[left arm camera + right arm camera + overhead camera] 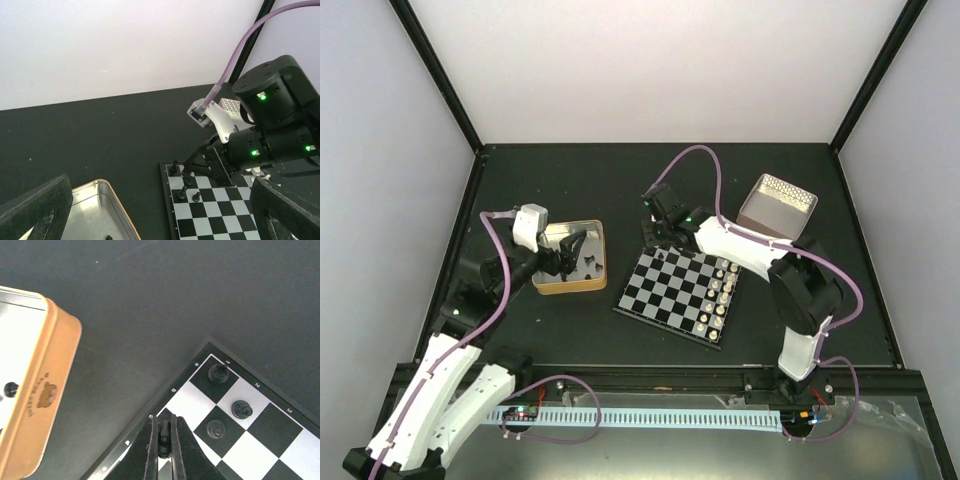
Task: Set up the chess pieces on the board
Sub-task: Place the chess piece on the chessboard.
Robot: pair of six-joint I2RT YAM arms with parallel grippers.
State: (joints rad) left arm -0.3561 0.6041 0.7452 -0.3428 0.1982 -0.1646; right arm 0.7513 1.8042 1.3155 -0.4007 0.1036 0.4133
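The white square at the board's edge is empty beside the corner piece. My right gripper needs to carry the black chess piece down there next, toward the board's corner.
The checkered board [670, 295] lies mid-table, with white pieces [720, 292] along its right side. My right gripper [660, 238] is over the board's far left corner, shut on a black chess piece [164, 440] and holding it upright just above a square by the rim [140, 425]. Three black pieces [218, 372] stand on nearby squares. My left gripper [565, 255] hangs open over the gold-rimmed tin [548, 284], and its fingers [35, 210] are spread wide. Black pieces [588, 262] lie in the tin, and one shows in the left wrist view [107, 237].
A silver perforated box [777, 205] stands at the back right. The tin's orange wall [45, 390] is left of the board in the right wrist view. The right arm [270, 130] reaches over the board's far edge. Black posts frame the table.
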